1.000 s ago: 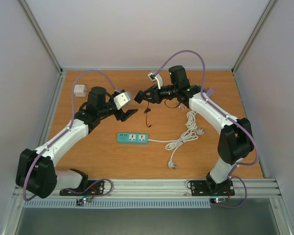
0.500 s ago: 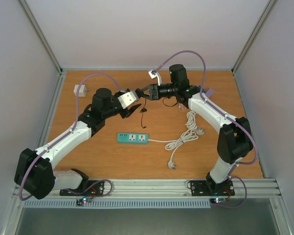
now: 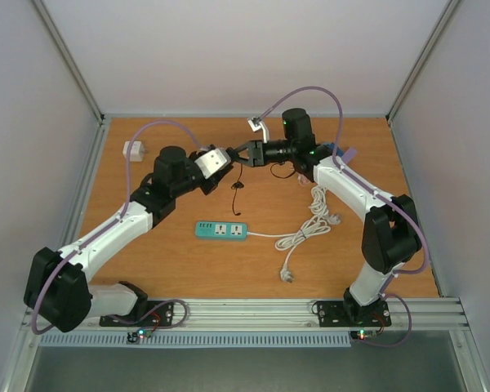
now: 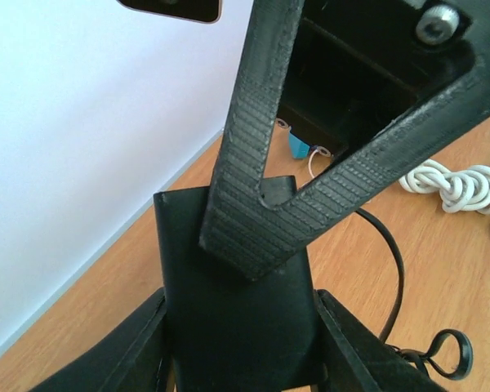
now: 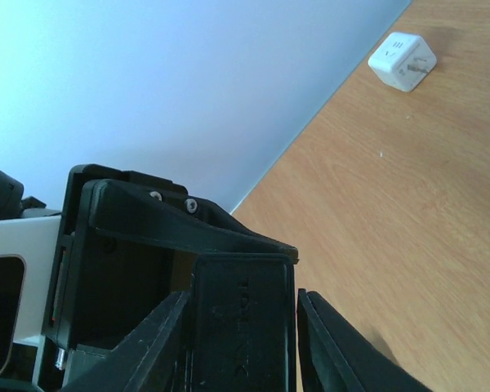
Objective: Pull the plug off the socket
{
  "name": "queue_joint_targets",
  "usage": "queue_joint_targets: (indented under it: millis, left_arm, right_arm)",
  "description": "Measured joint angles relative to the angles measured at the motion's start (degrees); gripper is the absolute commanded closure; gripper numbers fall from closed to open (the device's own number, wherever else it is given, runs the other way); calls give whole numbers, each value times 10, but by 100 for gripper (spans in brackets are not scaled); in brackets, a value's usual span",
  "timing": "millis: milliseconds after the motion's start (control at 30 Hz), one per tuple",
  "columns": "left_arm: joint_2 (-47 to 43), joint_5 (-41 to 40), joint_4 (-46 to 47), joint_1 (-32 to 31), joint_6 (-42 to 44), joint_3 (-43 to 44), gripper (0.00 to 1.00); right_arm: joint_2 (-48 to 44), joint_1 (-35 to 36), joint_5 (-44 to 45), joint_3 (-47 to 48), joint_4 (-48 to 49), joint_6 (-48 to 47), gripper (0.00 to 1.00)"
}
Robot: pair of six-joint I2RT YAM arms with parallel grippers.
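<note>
I should move my left gripper down toward bare tabletop (image 3: 170, 140) beside the white adapter and let go of the plug, because that spot is below, to the left in the top view.
A black plug (image 3: 235, 160) hangs in mid-air over the back middle of the table, its thin black cable (image 3: 238, 186) dangling below. My left gripper (image 3: 229, 165) and my right gripper (image 3: 240, 155) meet on it from opposite sides. In the left wrist view the plug (image 4: 229, 327) sits between my left gripper's (image 4: 238, 347) fingers, both touching it, and the right fingers (image 4: 245, 147) form a V on its far end. In the right wrist view the plug (image 5: 243, 327) fills my right gripper (image 5: 241, 343). The teal socket strip (image 3: 221, 231) lies on the table with nothing plugged in.
The strip's white cord (image 3: 310, 227) lies coiled to its right, also showing in the left wrist view (image 4: 461, 184). A white cube adapter (image 3: 133, 150) sits at the back left, and shows in the right wrist view (image 5: 403, 62). White walls enclose the wooden table (image 3: 163, 253).
My left gripper has moved right and up to the plug held by my right gripper and closed around it. The right arm shifted slightly back.
</note>
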Motion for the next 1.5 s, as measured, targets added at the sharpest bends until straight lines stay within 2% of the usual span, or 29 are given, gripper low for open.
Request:
queue_joint_targets:
  millis: [133, 300, 533, 967, 1267, 1500]
  left_arm:
    - [0, -6, -6, 0, -5, 5, 72]
    - [12, -9, -37, 17, -17, 33, 72]
    - [84, -7, -86, 99, -54, 97, 71]
    - [310, -15, -170, 219, -97, 249, 69]
    - [450, -44, -205, 258, -107, 368, 67]
    - [520, -61, -231, 271, -105, 420, 64]
  right_arm:
    - [0, -2, -3, 0, 4, 11, 26]
    - [0, -14, -5, 0, 2, 13, 14]
    - [-7, -41, 12, 1, -30, -32, 10]
    - [-43, -70, 54, -3, -101, -136, 9]
    - [-59, -73, 83, -8, -175, -219, 10]
    - [-59, -89, 105, -9, -254, -294, 11]
